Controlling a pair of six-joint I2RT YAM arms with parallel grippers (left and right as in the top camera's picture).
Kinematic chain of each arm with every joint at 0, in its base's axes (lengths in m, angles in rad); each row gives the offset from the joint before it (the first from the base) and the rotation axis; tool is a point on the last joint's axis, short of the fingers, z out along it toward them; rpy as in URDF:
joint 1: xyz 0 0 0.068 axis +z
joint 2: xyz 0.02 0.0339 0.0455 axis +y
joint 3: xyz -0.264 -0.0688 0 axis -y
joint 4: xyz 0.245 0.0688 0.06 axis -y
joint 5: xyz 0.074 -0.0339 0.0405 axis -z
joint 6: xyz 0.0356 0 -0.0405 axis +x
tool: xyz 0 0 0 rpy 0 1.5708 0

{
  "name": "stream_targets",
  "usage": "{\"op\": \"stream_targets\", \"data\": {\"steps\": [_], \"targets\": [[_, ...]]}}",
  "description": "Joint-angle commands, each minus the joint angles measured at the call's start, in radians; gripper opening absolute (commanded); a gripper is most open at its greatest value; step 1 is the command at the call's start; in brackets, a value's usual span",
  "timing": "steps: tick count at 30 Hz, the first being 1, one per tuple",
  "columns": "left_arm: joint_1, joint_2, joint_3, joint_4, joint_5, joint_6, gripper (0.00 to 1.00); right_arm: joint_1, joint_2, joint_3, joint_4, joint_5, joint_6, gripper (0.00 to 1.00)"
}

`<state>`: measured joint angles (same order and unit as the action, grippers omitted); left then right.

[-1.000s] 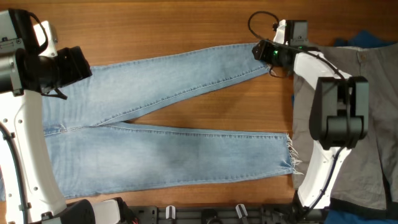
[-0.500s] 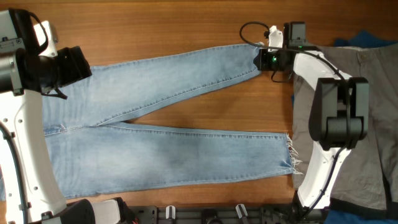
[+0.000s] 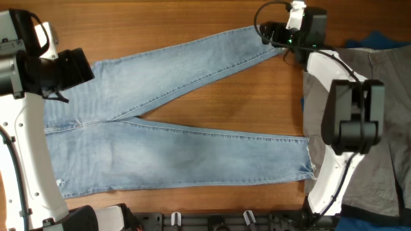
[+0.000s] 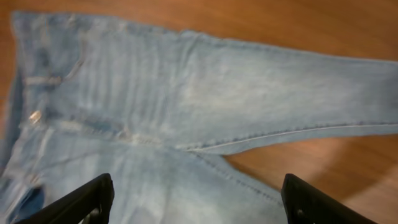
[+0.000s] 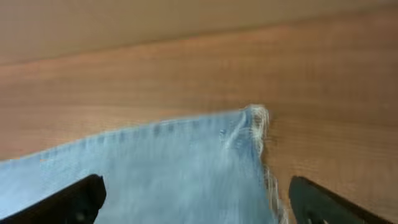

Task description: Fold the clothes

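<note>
I will next move my right gripper back from the upper leg and lower it onto the frayed hem of the near leg [image 3: 309, 158], since the legs lie spread in a V.
The light blue jeans [image 3: 180, 147] lie flat on the wooden table [image 3: 160, 19], waist at the left and both legs reaching right in a V. The upper leg's frayed hem lies at the far right under my right gripper [image 3: 270, 33]. In the right wrist view the hem [image 5: 249, 134] lies between the wide-open fingers of the right gripper [image 5: 199, 199]. My left gripper [image 3: 83, 64] hovers over the seat of the jeans. In the left wrist view it [image 4: 202, 199] is open and empty above the crotch seam [image 4: 186, 146].
Grey khaki trousers [image 3: 385, 128] lie along the right side under the right arm. A dark blue garment [image 3: 385, 40] lies at the far right corner. A black rail [image 3: 225, 221] runs along the front edge.
My right gripper moved toward the far edge, and the upper leg's hem went with it. The whole pair of jeans shifted, and the lower hem slid a little right. The left arm stayed put.
</note>
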<state>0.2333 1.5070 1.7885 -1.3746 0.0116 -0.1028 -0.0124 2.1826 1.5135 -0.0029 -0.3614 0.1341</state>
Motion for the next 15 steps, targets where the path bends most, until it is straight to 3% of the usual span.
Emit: {"op": "stream_targets", "data": {"steps": [1, 6, 9, 11, 15], "targets": [[0.097, 0.003, -0.002, -0.058, -0.126, -0.141, 0.85, -0.008, -0.267, 0.021, -0.180, -0.032, 0.000, 1.00], [0.396, 0.004, -0.003, -0.092, -0.103, -0.248, 0.80, -0.008, -0.589, 0.021, -0.654, -0.032, 0.000, 1.00], [0.556, 0.023, -0.014, -0.076, -0.041, -0.250, 0.72, -0.008, -0.675, 0.020, -0.947, -0.032, 0.059, 0.99], [0.619, 0.029, -0.130, -0.011, -0.041, -0.258, 0.65, -0.008, -0.673, 0.011, -1.092, -0.032, 0.060, 0.99], [0.719, 0.029, -0.432, 0.171, -0.050, -0.308, 0.61, -0.008, -0.671, -0.035, -1.161, -0.032, 0.060, 1.00]]}}
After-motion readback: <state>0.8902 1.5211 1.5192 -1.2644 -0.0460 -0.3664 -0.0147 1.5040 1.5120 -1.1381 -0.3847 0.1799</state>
